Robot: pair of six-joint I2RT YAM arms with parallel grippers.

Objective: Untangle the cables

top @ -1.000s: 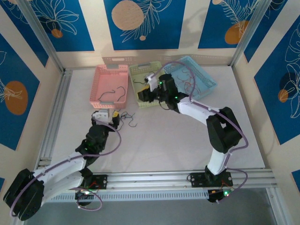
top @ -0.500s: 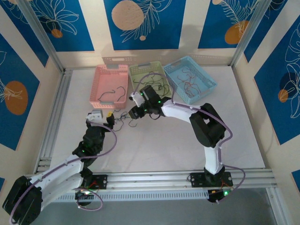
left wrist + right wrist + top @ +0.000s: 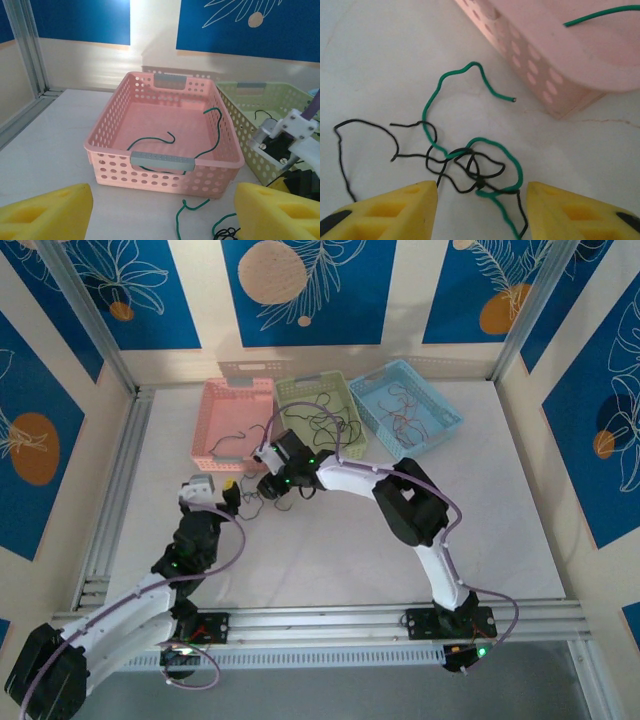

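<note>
The green cable's loop (image 3: pixel 517 166) is beside the black knot, just ahead of the gap between my right gripper's open fingers, so my right gripper should lower onto it next.
A tangle of green and black cables (image 3: pixel 475 165) lies on the white table just in front of the pink basket (image 3: pixel 560 65). My right gripper (image 3: pixel 482 210) is open and low over it, its yellow fingers (image 3: pixel 395 210) on either side of the knot without touching it. From above, the right gripper (image 3: pixel 270 483) sits over the tangle (image 3: pixel 262 502). My left gripper (image 3: pixel 160 220) is open and holds nothing. It faces the pink basket (image 3: pixel 107 132), with a loose green cable (image 3: pixel 187 207) on the table ahead. Another green cable (image 3: pixel 160 136) lies inside that basket.
Three baskets stand in a row at the back: pink (image 3: pixel 237 390), green (image 3: pixel 315 383) with a dark cable in it, and blue (image 3: pixel 400 370) holding thin reddish cables (image 3: pixel 405 415). The left gripper (image 3: pixel 215 490) is close beside the right one. Metal frame rails border the table.
The right arm has swung left from over the green basket down to the tangle on the table, and its jaws have widened. The left arm has shifted slightly left and back.
</note>
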